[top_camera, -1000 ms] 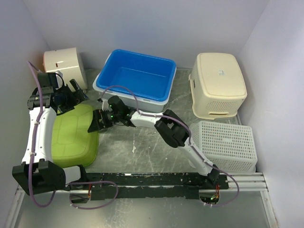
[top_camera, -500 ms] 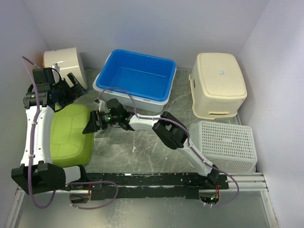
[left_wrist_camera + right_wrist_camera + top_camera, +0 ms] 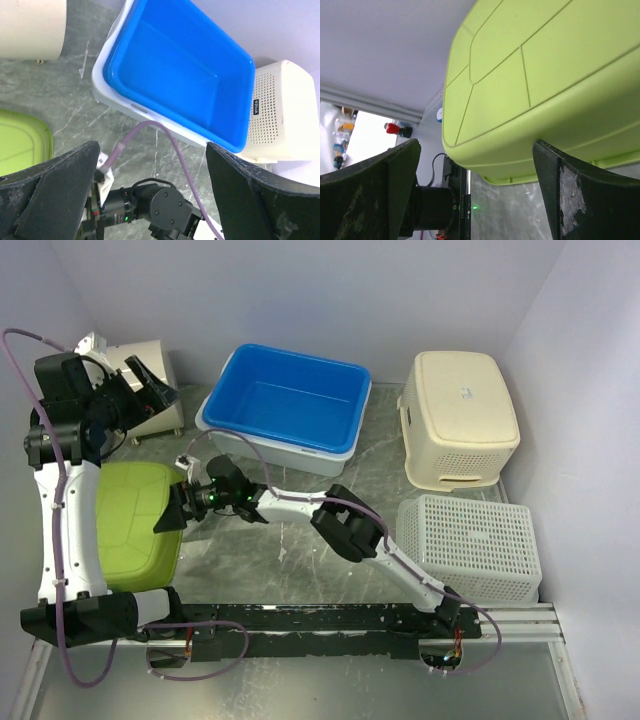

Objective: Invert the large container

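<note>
My right gripper lifts clear, swings outward, points down and lowers over the tub's near rim (image 3: 285, 441) next, as the blue tub stands outward of it, open side up.
The large container (image 3: 135, 525), lime green, lies at the left of the table with its ridged bottom facing up. In the right wrist view the container (image 3: 530, 75) fills the upper frame, just beyond the fingertips. My right gripper (image 3: 172, 512) is open at its right edge, and I cannot tell whether it touches. In that view the right gripper (image 3: 475, 200) has nothing between its fingers. My left gripper (image 3: 150, 390) is raised at the back left, open and empty, away from the green container. The left gripper (image 3: 152, 200) looks down on the right arm.
A blue tub (image 3: 290, 405) stands open side up at the back centre. A cream bin (image 3: 460, 415) sits upside down at the back right, a white mesh basket (image 3: 475, 545) in front of it. A cream container (image 3: 150, 352) lies behind the left gripper. Walls close in on three sides.
The left arm lifted and pulled back toward the left wall. The right gripper slid left along the green container's edge, and the container shifted left and looks narrower.
</note>
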